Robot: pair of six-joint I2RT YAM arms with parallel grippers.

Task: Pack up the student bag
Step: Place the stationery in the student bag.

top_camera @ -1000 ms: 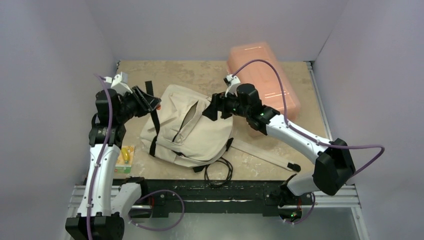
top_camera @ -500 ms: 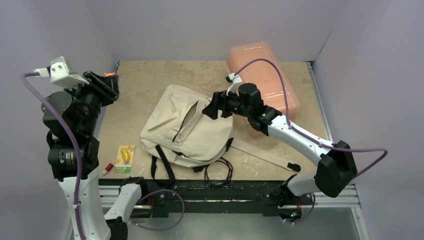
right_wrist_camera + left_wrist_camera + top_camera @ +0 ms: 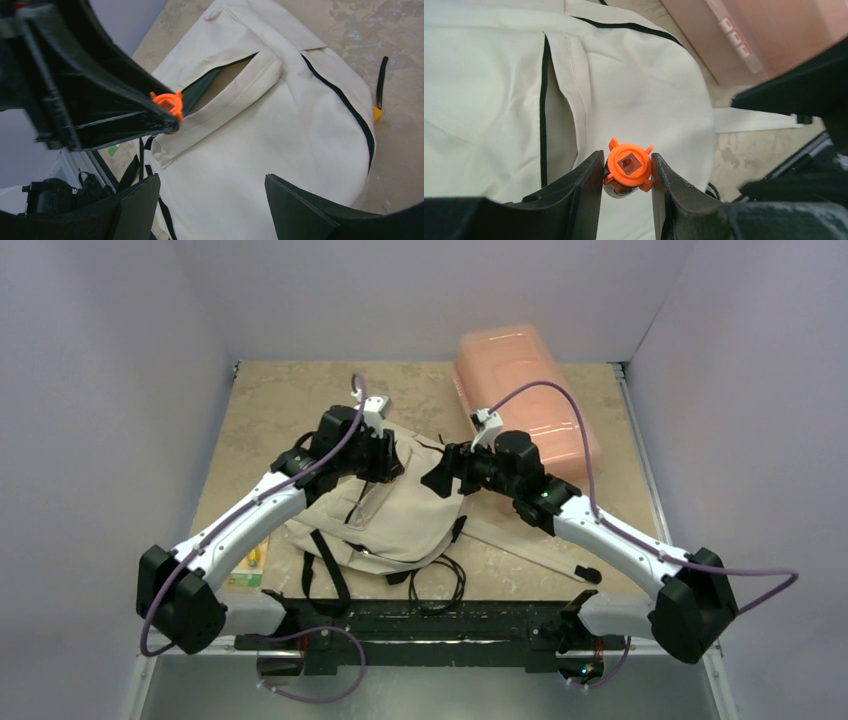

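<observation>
The robot's left gripper will next move across the flap's edge and down over the bag's narrow zippered opening.
The student bag [image 3: 400,525], cream fabric with black straps, lies flat in the middle of the table. Its zipped opening [image 3: 220,80] gapes, showing dark lining. My left gripper [image 3: 392,462] hangs over the bag's upper part, shut on a small item with an orange cap [image 3: 628,166]; the cap's square hole faces the camera. In the right wrist view that cap [image 3: 169,103] sits just at the opening's lower end. My right gripper [image 3: 438,472] hovers over the bag's right side, jaws wide apart, nothing between its fingers [image 3: 137,200].
A translucent pink box [image 3: 520,380] stands at the back right, close behind the right arm. A card with a yellow item [image 3: 250,560] lies front left. A black cable [image 3: 440,585] and a beige strap [image 3: 525,548] lie near the front edge.
The left arm lifted away to the far left with the orange-capped item, then swung right and now reaches over the bag. The right gripper shifted slightly right and stays open.
</observation>
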